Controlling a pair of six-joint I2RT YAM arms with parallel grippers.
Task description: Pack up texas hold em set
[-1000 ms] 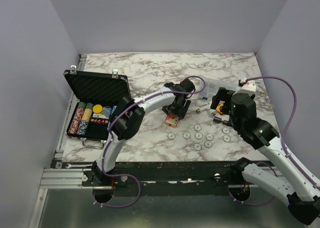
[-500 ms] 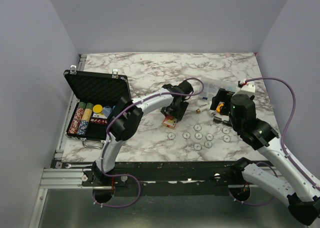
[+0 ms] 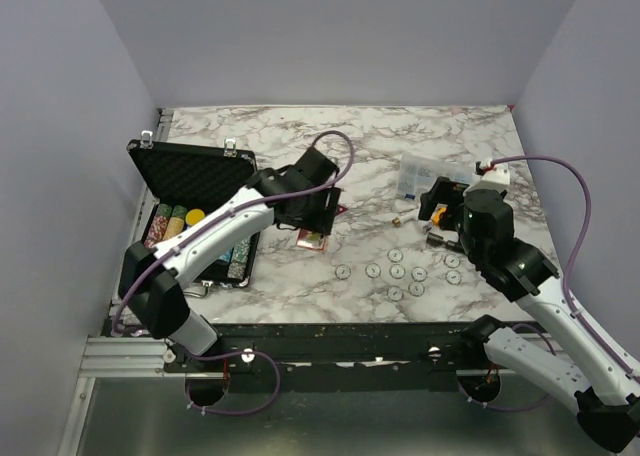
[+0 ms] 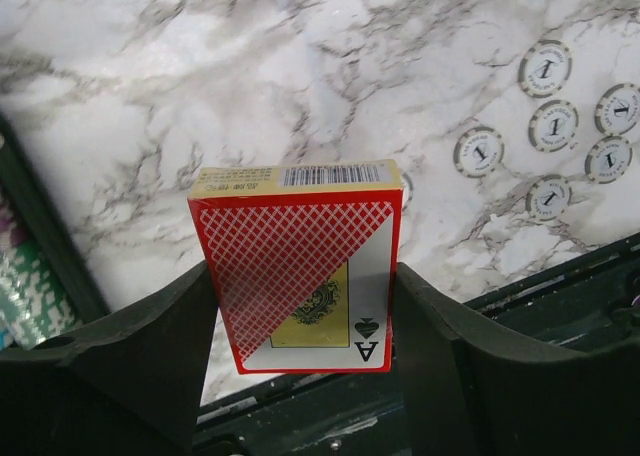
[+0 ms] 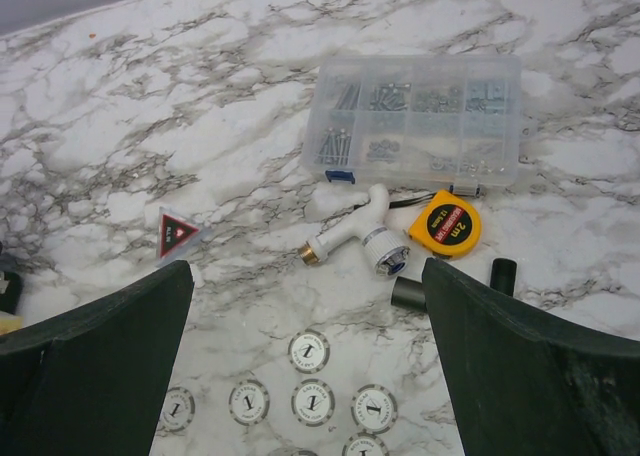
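Note:
The left gripper will next turn and move left in the top view and lower the card box into the open black case, as poker chips lie in that case.
My left gripper [image 4: 300, 311] is shut on the red card box [image 4: 298, 266] and holds it flat above the table. In the top view the left gripper [image 3: 313, 230] and card box [image 3: 311, 241] hang just right of the open black case [image 3: 190, 176]. Rows of coloured poker chips [image 3: 164, 222] lie in the case, and my left arm covers part of them. Several small white round chips [image 3: 398, 272] lie loose on the table and also show in the right wrist view [image 5: 310, 351]. My right gripper [image 5: 310, 376] is open and empty above them.
A clear plastic compartment box [image 5: 420, 121], a yellow tape measure [image 5: 445, 224], a white tool [image 5: 365, 238], black cylinders [image 5: 408, 293] and a small red triangle [image 5: 178, 234] lie beyond the white chips. Grey walls enclose the table.
My left arm has swung left from the table's middle toward the case, carrying the red card box. My right arm has not moved.

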